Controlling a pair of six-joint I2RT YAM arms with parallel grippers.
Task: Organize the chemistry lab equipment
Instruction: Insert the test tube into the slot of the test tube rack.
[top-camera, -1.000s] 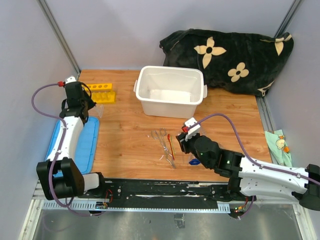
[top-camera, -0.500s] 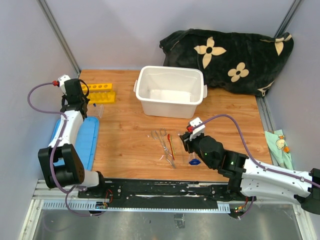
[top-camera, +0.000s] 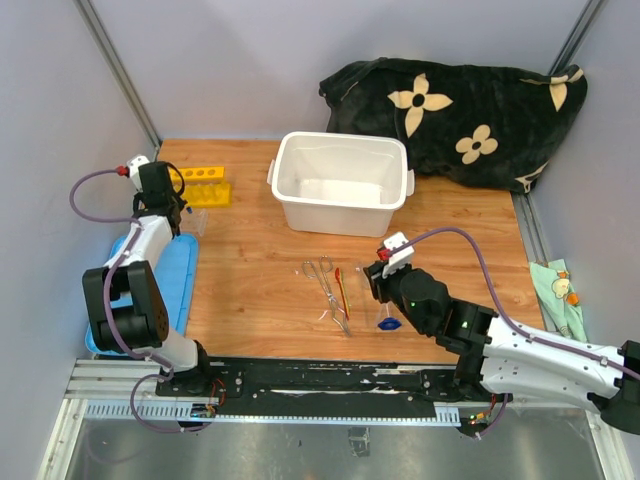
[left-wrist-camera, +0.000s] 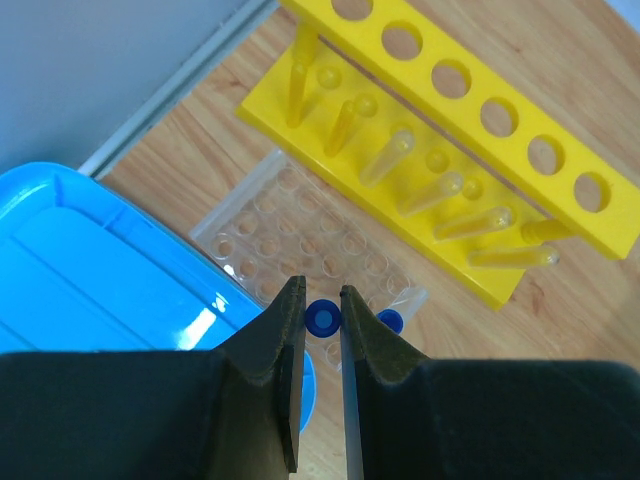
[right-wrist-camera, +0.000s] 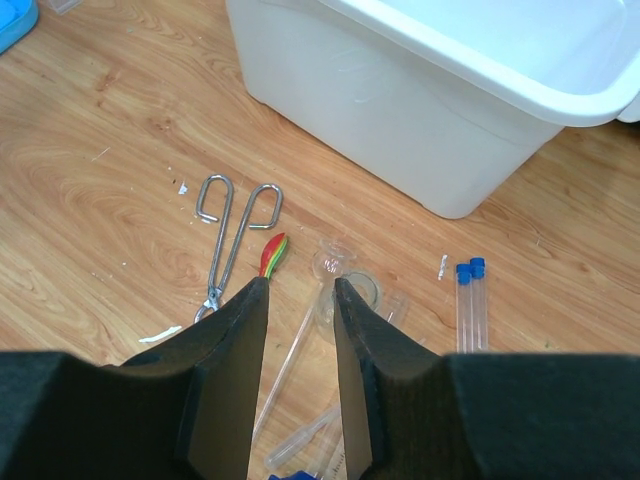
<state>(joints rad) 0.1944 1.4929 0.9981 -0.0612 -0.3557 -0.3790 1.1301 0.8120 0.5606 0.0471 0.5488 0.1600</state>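
Note:
The cap comes down next in my left gripper toward the clear test tube rack, beside the second capped tube (left-wrist-camera: 395, 318). It should be released there, since open slots show below the upright tube.
My left gripper (left-wrist-camera: 322, 300) hangs over a clear test tube rack beside the yellow holed tube rack (left-wrist-camera: 455, 175). Its jaws are closed on the cap of an upright blue-capped tube (left-wrist-camera: 322, 319); a second capped tube (left-wrist-camera: 395, 318) lies beside it. My right gripper (right-wrist-camera: 297, 287) is open and empty above a small glass flask (right-wrist-camera: 334, 264) and a beaker (right-wrist-camera: 362, 293). The metal tweezers (right-wrist-camera: 232, 238) and the red-orange tool (right-wrist-camera: 272, 254) lie to its left, two blue-capped tubes (right-wrist-camera: 468, 302) to its right. A blue-based glass piece (top-camera: 388, 324) lies near the right wrist.
The white bin (top-camera: 285, 190) stands behind the tools, mid-table. The blue lid (top-camera: 180, 282) lies along the left edge under my left arm. The black flowered blanket (top-camera: 460, 110) fills the back right corner. A thin clear pipette (right-wrist-camera: 300, 445) lies under the right jaws.
My left arm has folded in, with its wrist staying by the yellow rack. My right gripper has shifted slightly right and nearer over the glassware.

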